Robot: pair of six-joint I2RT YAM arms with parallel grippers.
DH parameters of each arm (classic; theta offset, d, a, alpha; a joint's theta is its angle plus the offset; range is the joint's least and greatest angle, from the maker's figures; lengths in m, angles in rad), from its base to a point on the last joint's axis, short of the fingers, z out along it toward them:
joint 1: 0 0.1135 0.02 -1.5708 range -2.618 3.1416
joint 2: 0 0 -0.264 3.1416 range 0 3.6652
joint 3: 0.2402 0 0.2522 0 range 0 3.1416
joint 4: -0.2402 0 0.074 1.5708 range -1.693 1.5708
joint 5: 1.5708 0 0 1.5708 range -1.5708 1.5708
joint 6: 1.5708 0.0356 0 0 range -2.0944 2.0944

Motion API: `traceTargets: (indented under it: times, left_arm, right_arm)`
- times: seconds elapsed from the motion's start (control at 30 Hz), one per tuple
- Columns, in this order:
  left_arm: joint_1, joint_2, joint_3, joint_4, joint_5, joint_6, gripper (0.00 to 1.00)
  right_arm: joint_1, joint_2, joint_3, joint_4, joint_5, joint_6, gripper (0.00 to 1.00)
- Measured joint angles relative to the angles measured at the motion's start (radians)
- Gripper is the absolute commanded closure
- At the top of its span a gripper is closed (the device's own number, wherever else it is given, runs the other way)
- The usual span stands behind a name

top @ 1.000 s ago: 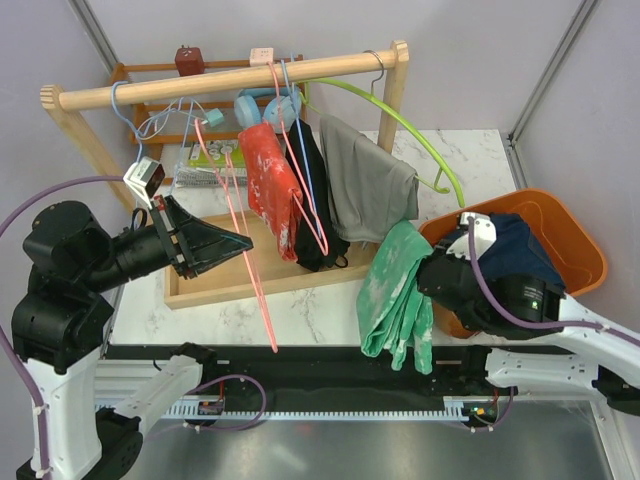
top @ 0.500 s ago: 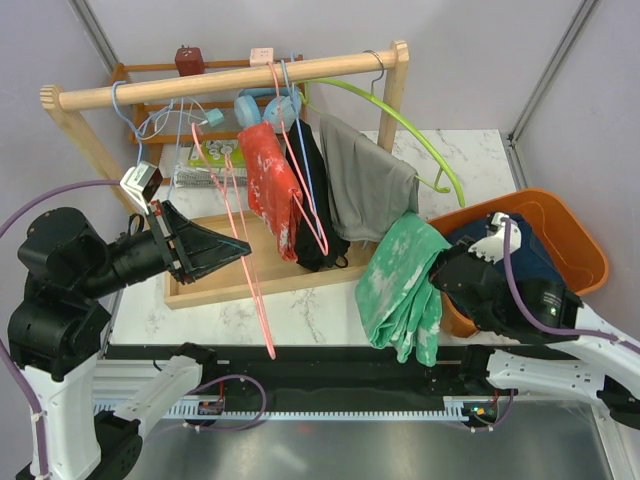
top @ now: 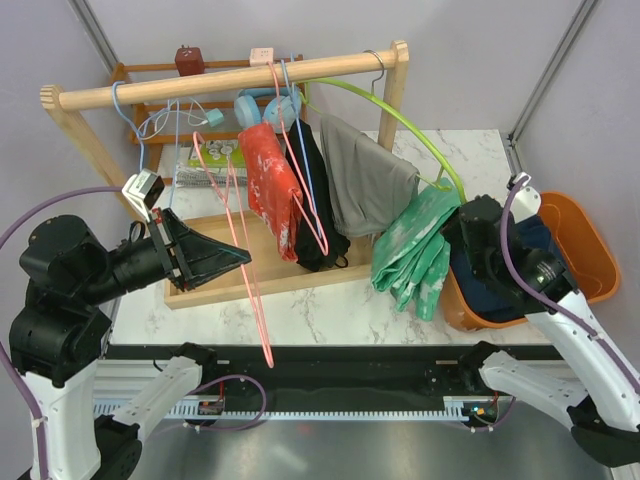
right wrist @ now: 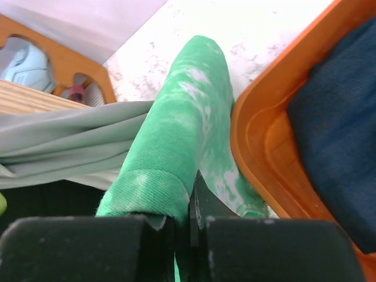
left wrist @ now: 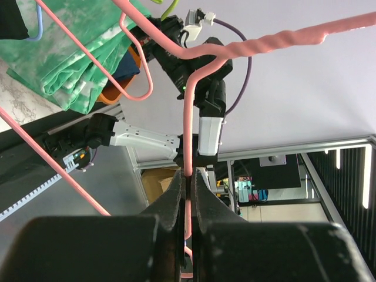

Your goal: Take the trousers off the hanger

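Note:
I will lift the green pair over the rim of the orange bin holding navy trousers (top: pixel 490 288) (right wrist: pixel 343 132), then go down and let go. The bin is below my right gripper, to its right in the top view.
The mint-green trousers (top: pixel 415 250) hang bunched from my right gripper (top: pixel 452 236), just left of the orange bin (top: pixel 585 250). In the right wrist view the jaws (right wrist: pixel 191 202) are shut on a fold of this green cloth (right wrist: pixel 182 129). The dark navy trousers (top: pixel 498 285) lie folded inside the bin and show again as navy cloth (right wrist: pixel 338 129) in the right wrist view. My left gripper (top: pixel 242 256) is shut on the wire of the bare pink hanger (top: pixel 250 300). In the left wrist view that pink hanger (left wrist: pixel 188 117) runs between the closed fingers of the left gripper (left wrist: pixel 188 183).
A wooden rail (top: pixel 230 80) on posts carries a red garment (top: pixel 272 185), a black one (top: pixel 318 215), a grey one (top: pixel 365 180), a lime-green hanger (top: pixel 400 120) and blue hangers. A wooden tray (top: pixel 200 288) lies below on the marble table.
My right arm has swung right and up, carrying the green trousers from the table's front edge to the bin's left rim. The left gripper has kept its hold on the pink hanger, almost still.

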Motion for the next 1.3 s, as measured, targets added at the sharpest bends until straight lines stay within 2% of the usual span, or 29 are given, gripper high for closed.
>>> traceTargets:
  times: [0.23, 0.4, 0.53, 0.83, 1.17, 1.3]
  left_arm:
    - [0.000, -0.001, -0.006, 0.000, 0.008, 0.000, 0.98]
    - [0.000, 0.010, -0.006, 0.001, 0.029, 0.000, 0.98]
    - [0.000, 0.021, -0.006, 0.003, 0.044, 0.000, 0.98]
    - [0.000, 0.036, -0.006, 0.011, 0.072, 0.000, 0.98]
    - [0.000, 0.061, -0.010, 0.019, 0.106, 0.000, 0.98]
    - [0.000, 0.061, -0.014, 0.023, 0.124, 0.000, 0.98]
  right_arm:
    - [-0.245, -0.004, -0.011, 0.118, -0.325, -0.137, 1.00]
    - [-0.490, 0.033, -0.011, 0.192, -0.593, -0.177, 1.00]
    - [-0.615, 0.089, -0.011, 0.248, -0.710, -0.198, 1.00]
    - [-0.698, 0.118, 0.009, 0.306, -0.837, -0.222, 1.00]
    - [-0.927, 0.327, 0.299, 0.284, -0.861, -0.214, 1.00]
    - [-0.946, 0.356, 0.418, 0.211, -0.851, -0.220, 1.00]
